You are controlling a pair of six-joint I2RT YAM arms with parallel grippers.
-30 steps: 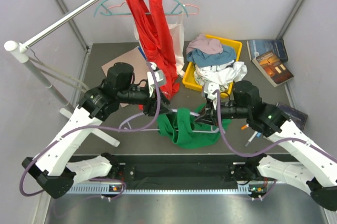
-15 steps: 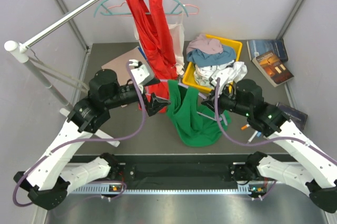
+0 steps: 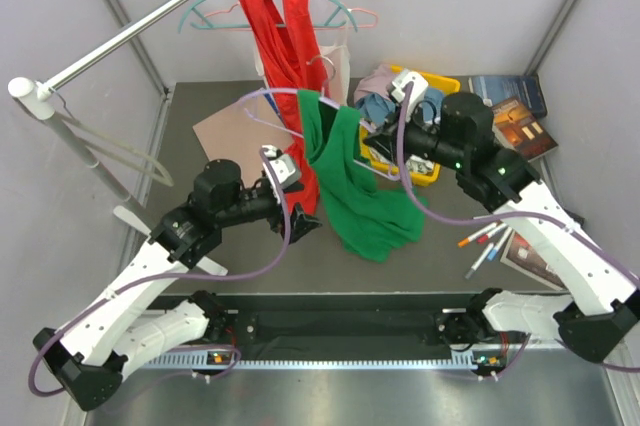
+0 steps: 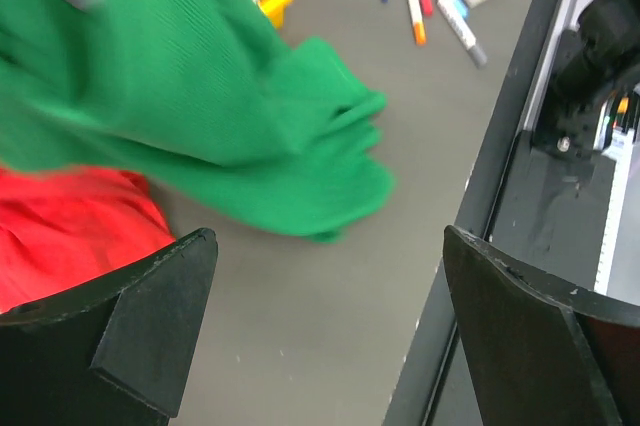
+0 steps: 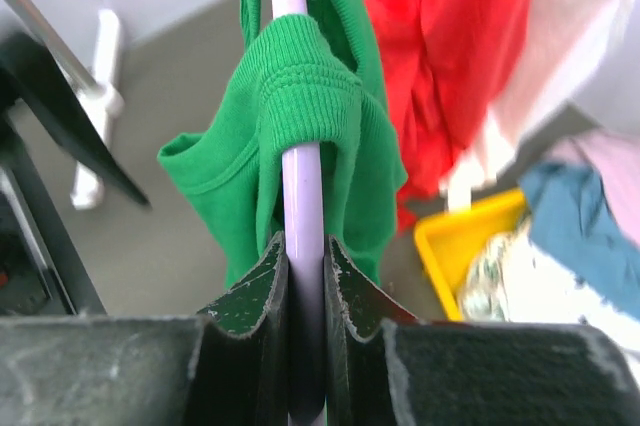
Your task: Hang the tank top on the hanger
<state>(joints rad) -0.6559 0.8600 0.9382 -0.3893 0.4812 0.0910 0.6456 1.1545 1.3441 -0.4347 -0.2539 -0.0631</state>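
Note:
The tank top already hangs on the lavender hanger (image 3: pixel 268 92). My right gripper should next lift it outward to the bare bar beside the teal hanger and let go there.
The bright green tank top (image 3: pixel 350 181) hangs from the pale lavender hanger (image 3: pixel 268 92), lifted above the table in the middle of the top view, its hem near the mat. One strap is bunched over the hanger bar (image 5: pixel 300 161) in the right wrist view. My right gripper (image 5: pixel 303 256) is shut on that bar just below the tank top (image 5: pixel 300 96); from above, the right gripper (image 3: pixel 368 129) sits right of the garment. My left gripper (image 3: pixel 305 218) stands wide open, low and left of the top, with only bare mat between its fingers (image 4: pixel 150 316). The tank top (image 4: pixel 200 96) hangs beyond them.
A red tank top (image 3: pixel 295 66) hangs from a teal hanger (image 3: pixel 215 14) on the rail, just behind the green one. A yellow bin (image 3: pixel 440 86) of clothes sits back right, with books (image 3: pixel 515 111) beyond it. Markers (image 3: pixel 485 246) lie front right.
My right arm has lifted the hanger and green top further up and back. My left gripper has opened, let go and moved down a little.

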